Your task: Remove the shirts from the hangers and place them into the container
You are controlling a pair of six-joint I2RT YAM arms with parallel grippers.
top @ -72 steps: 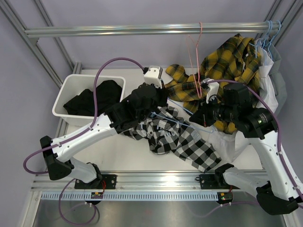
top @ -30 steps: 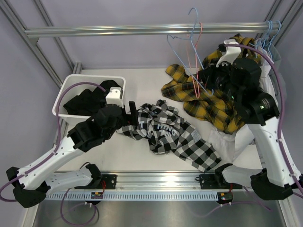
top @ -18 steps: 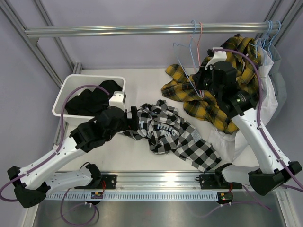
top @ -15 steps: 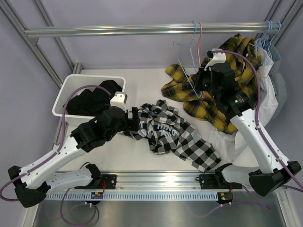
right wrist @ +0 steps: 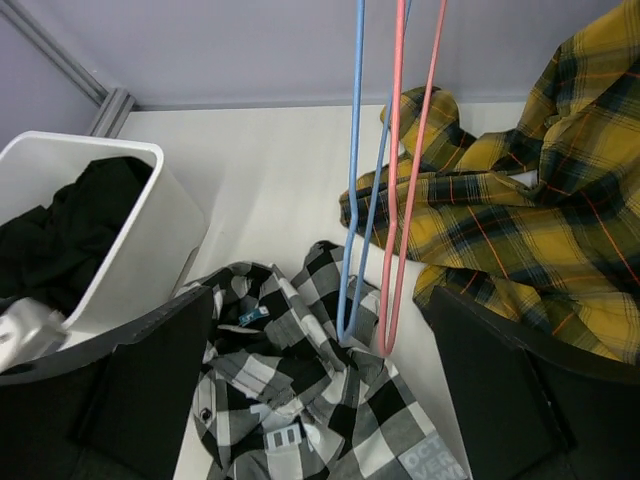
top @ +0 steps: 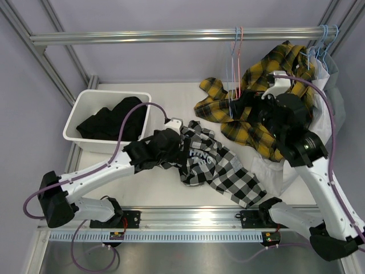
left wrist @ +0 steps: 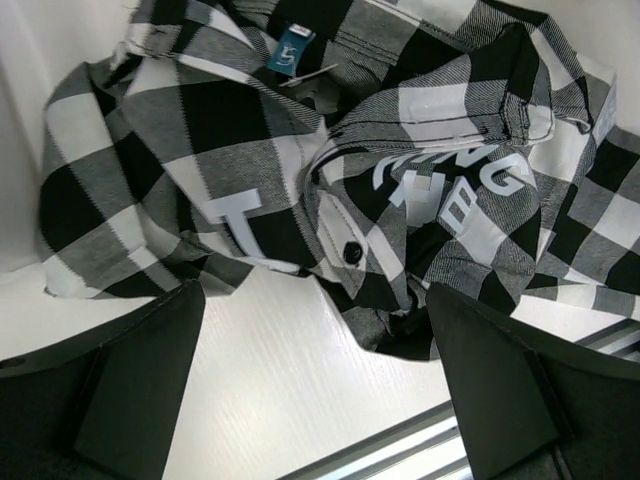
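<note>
My left gripper lowers onto the collar fold [left wrist: 324,142] beside the blue tag and closes there next, as the checked shirt's collar lies below its open fingers.
The black-and-white checked shirt [top: 219,166] [left wrist: 300,150] lies crumpled mid-table. My left gripper [top: 178,149] [left wrist: 315,300] hovers open at its left edge, with nothing between the fingers. A light blue hanger [right wrist: 352,150] and a pink hanger [right wrist: 402,150] hang bare from the rail [top: 171,37], just beyond my open right gripper [top: 246,104] [right wrist: 318,300]. The yellow-and-black plaid shirt [top: 268,80] [right wrist: 520,200] drapes at the back right, with the white shirt [top: 274,168] below it. The white container [top: 85,96] [right wrist: 150,240] at the left holds the black shirt [top: 108,121].
Several light blue hangers [top: 319,48] hang at the rail's right end, above the plaid and white shirts. Frame posts stand at both back corners. A metal track [top: 188,217] runs along the table's near edge by the arm bases.
My right gripper opened and let go of the light blue hanger, which now hangs on the rail beside the pink one; the arm drew back. My left arm came down over the checked shirt.
</note>
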